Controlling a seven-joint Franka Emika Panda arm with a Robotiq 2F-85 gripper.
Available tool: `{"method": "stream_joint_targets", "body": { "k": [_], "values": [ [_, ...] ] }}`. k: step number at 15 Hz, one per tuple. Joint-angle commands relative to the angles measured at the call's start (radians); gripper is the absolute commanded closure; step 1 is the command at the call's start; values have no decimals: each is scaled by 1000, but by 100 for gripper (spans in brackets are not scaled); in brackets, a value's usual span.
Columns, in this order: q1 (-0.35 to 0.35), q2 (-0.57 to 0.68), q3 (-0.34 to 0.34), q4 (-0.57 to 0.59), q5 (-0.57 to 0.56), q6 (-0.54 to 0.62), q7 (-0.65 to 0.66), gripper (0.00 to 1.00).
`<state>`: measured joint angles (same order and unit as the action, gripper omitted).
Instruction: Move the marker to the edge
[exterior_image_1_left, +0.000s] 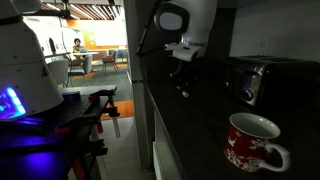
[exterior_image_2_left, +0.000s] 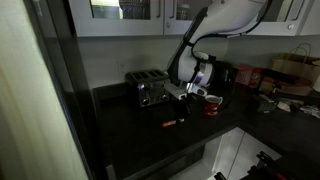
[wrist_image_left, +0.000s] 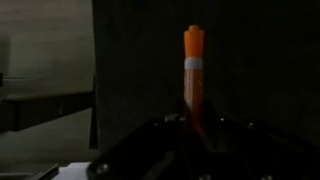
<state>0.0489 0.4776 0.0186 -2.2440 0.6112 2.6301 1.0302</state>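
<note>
The part of the countertop beside its edge (wrist_image_left: 136, 70) lies left of my gripper in the wrist view, so next my gripper should move there and release the marker (wrist_image_left: 193, 65).
The marker (wrist_image_left: 193, 65) is a thin orange-red stick with a pale band near its tip. In the wrist view it points away from my gripper (wrist_image_left: 192, 128), and its near end sits between the dark fingers, which look closed on it. In an exterior view the marker (exterior_image_2_left: 170, 125) lies low over the black countertop, sticking out sideways from my gripper (exterior_image_2_left: 183, 116). I cannot tell if it touches the surface. The countertop edge (wrist_image_left: 93, 80) runs straight, left of the marker. In an exterior view my gripper (exterior_image_1_left: 182, 88) hangs over the counter, close to its edge (exterior_image_1_left: 150, 120).
A red-and-white patterned mug (exterior_image_1_left: 255, 143) stands on the counter; it also shows behind the arm (exterior_image_2_left: 211, 104). A silver toaster (exterior_image_2_left: 150, 92) stands at the back and shows in both exterior views (exterior_image_1_left: 255, 80). Boxes and bags (exterior_image_2_left: 290, 72) crowd the far counter end.
</note>
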Motion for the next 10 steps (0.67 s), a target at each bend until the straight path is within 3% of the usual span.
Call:
{"method": "stream_joint_targets", "body": {
  "k": [1, 10],
  "values": [
    [11, -52, 0, -103, 34, 61, -23, 95],
    [-20, -28, 25, -148, 87, 82, -68, 95]
  ]
}}
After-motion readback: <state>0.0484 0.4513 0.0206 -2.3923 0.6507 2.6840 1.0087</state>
